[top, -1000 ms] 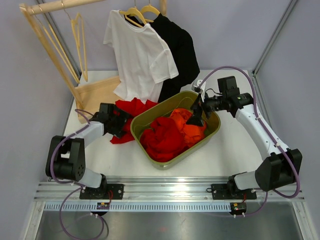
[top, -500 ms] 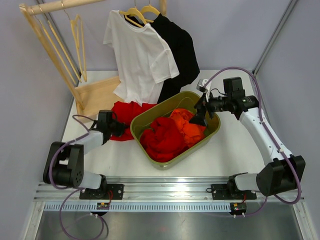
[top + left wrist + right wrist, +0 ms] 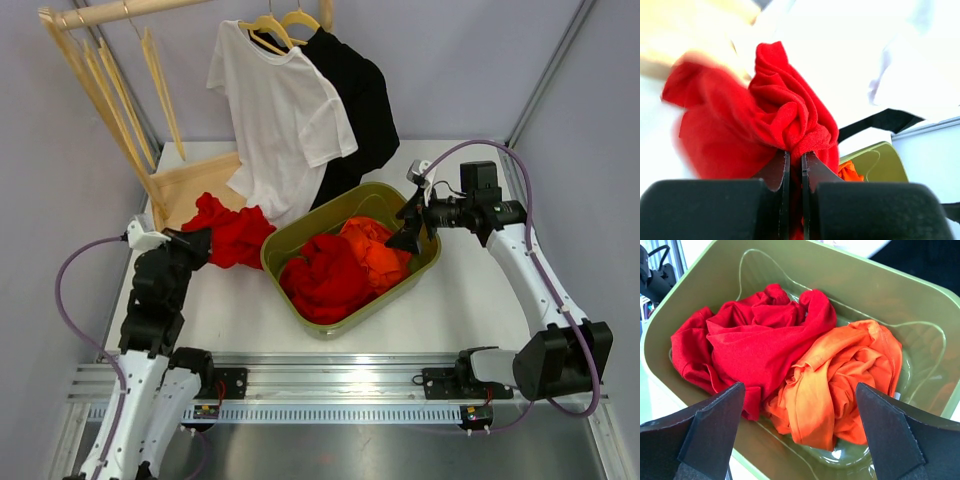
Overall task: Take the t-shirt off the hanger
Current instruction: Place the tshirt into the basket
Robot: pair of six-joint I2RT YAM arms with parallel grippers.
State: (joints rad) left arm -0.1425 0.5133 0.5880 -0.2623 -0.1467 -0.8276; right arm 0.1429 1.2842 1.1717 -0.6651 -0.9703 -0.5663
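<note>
The clothes collect in the green bin, so my left gripper should move up, to the right in the top view, then down onto the green bin's red garment (image 3: 324, 278) to release the t-shirt.
A crumpled red t-shirt (image 3: 228, 235) is held up left of the green bin, off any hanger. My left gripper (image 3: 200, 243) is shut on a fold of it. In the left wrist view the red t-shirt (image 3: 785, 110) bunches up over the left gripper (image 3: 795, 155), with cloth pinched in the narrow slit between the jaws. A white t-shirt (image 3: 285, 120) and a black t-shirt (image 3: 355, 100) hang on pale wooden hangers (image 3: 268, 25) at the back. My right gripper (image 3: 408, 228) hovers over the bin, and in the right wrist view the right gripper (image 3: 799, 385) is open and empty.
The green bin (image 3: 300, 225) holds a red garment (image 3: 755, 335) and an orange one (image 3: 845, 375). A wooden rack (image 3: 100, 90) with empty hangers (image 3: 160, 70) stands at the back left, over a wooden base board (image 3: 195, 180).
My left gripper shut on the red t-shirt and lifted it up. The empty hangers on the rack swung. My right gripper drifted slightly right, still open.
</note>
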